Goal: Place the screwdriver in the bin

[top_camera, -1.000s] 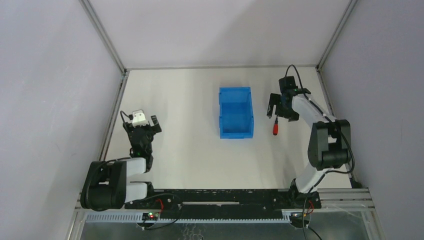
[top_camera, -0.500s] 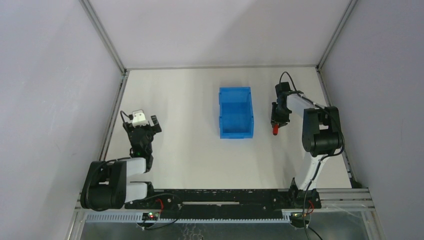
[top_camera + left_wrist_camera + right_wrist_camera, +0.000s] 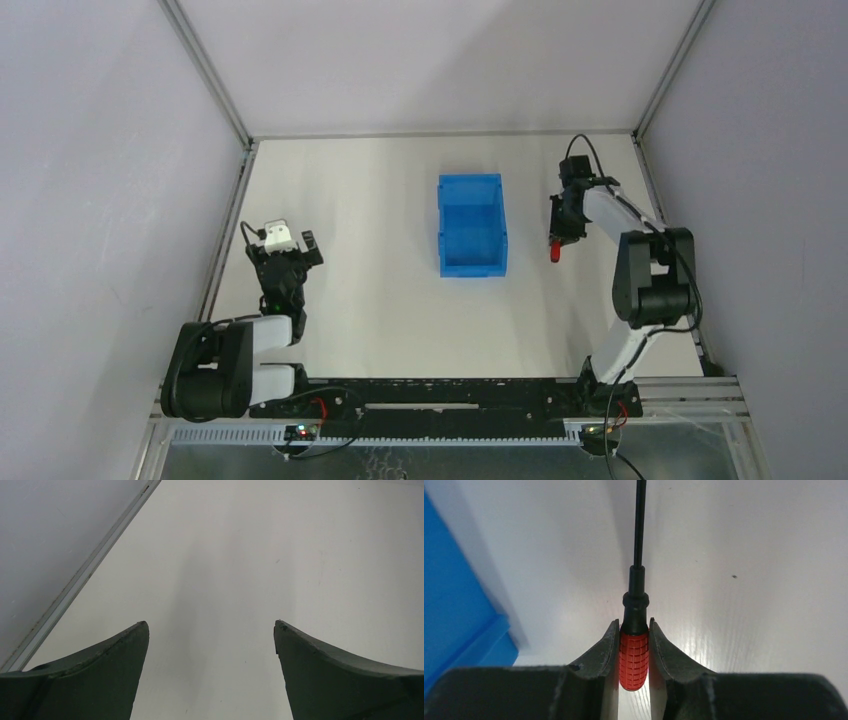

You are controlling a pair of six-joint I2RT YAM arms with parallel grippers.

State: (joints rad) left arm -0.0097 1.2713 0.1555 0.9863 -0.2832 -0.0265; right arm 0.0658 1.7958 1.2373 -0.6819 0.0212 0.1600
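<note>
Next, my right gripper lifts over the bin's side, then releases the screwdriver's handle from above the bin. That side stands between the screwdriver (image 3: 554,250) and the bin's blue bottom.
The screwdriver (image 3: 633,655) has a short red ribbed handle and a thin black shaft pointing away from the wrist camera. My right gripper (image 3: 633,626) is shut on the red handle, one finger on each side. From above, the screwdriver (image 3: 554,250) shows as a red tip below the right gripper (image 3: 558,232), just right of the bin (image 3: 471,238). The blue bin stands open-topped in the middle of the table; its corner (image 3: 459,630) fills the left of the right wrist view. My left gripper (image 3: 211,626) is open over bare table, far left (image 3: 287,252).
White tabletop (image 3: 380,300) with grey enclosure walls on three sides. A metal frame rail (image 3: 85,575) runs along the table's left edge beside the left gripper. The arm bases sit on the black rail (image 3: 440,395) at the near edge.
The right gripper came down over the screwdriver and its jaws closed from wide open onto the red handle. The left arm has not moved.
</note>
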